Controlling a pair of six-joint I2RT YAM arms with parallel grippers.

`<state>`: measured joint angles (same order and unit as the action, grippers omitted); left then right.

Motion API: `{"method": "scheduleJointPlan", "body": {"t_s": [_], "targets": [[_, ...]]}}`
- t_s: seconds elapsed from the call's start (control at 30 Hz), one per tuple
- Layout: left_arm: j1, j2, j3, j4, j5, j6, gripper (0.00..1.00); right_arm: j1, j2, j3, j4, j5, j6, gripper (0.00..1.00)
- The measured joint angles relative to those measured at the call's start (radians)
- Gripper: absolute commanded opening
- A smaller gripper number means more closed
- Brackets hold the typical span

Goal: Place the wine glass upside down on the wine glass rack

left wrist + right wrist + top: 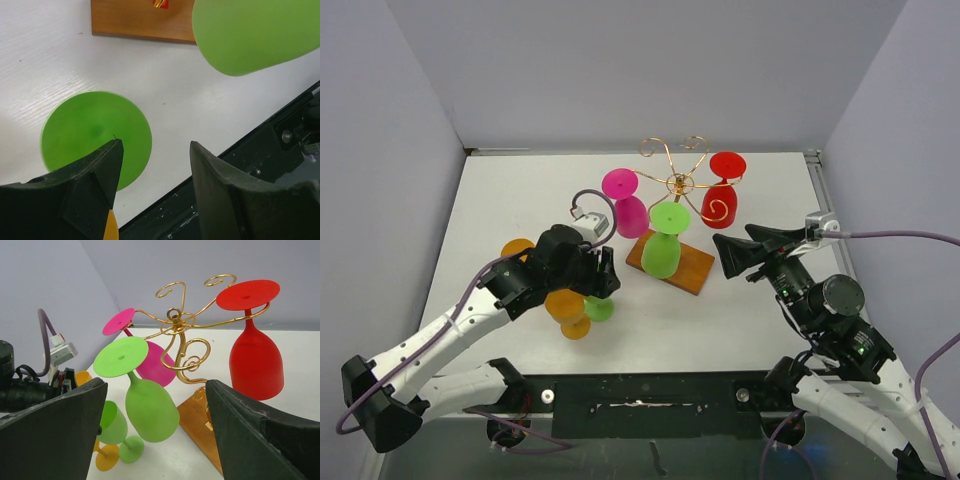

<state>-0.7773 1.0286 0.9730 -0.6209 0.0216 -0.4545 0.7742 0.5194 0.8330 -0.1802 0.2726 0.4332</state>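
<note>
The left gripper moves down next, shifting toward the glass, until its open fingers straddle the small green wine glass's rim (146, 162).
The wine glass rack (677, 181) is a gold wire stand on a brown wooden base (692, 270); it also shows in the right wrist view (175, 322). A pink glass (628, 210), a green glass (663, 250) and a red glass (718, 203) hang on it upside down. A small green wine glass (599, 308) stands upright on the table, also in the right wrist view (114, 422). My left gripper (603, 278) is open just above it; in its wrist view the glass (90, 135) lies under the left finger (100, 170). My right gripper (722, 255) is open and empty right of the rack.
Orange glasses (565, 305) (517, 248) stand by the left gripper. The hanging green bowl (250, 35) and the wooden base (140, 20) are close ahead of the left gripper. The table's black front edge (280, 130) is near. Grey walls enclose the table.
</note>
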Motion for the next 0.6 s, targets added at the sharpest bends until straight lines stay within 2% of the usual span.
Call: {"method": "scheduleJointPlan", "body": {"t_s": [0.23,0.43,0.6], "targets": [[-0.001,0.064,-0.018,0.018,-0.006,0.0,0.37,0.0,-0.021,-0.016,0.007,0.024,0.011,0.82],[-0.004,0.098,-0.037,0.027,-0.031,0.002,0.31,0.0,-0.021,-0.023,0.008,0.035,0.014,0.81],[-0.034,0.138,-0.037,0.032,-0.072,0.016,0.17,0.0,-0.022,-0.031,0.009,0.051,0.018,0.81]]}}
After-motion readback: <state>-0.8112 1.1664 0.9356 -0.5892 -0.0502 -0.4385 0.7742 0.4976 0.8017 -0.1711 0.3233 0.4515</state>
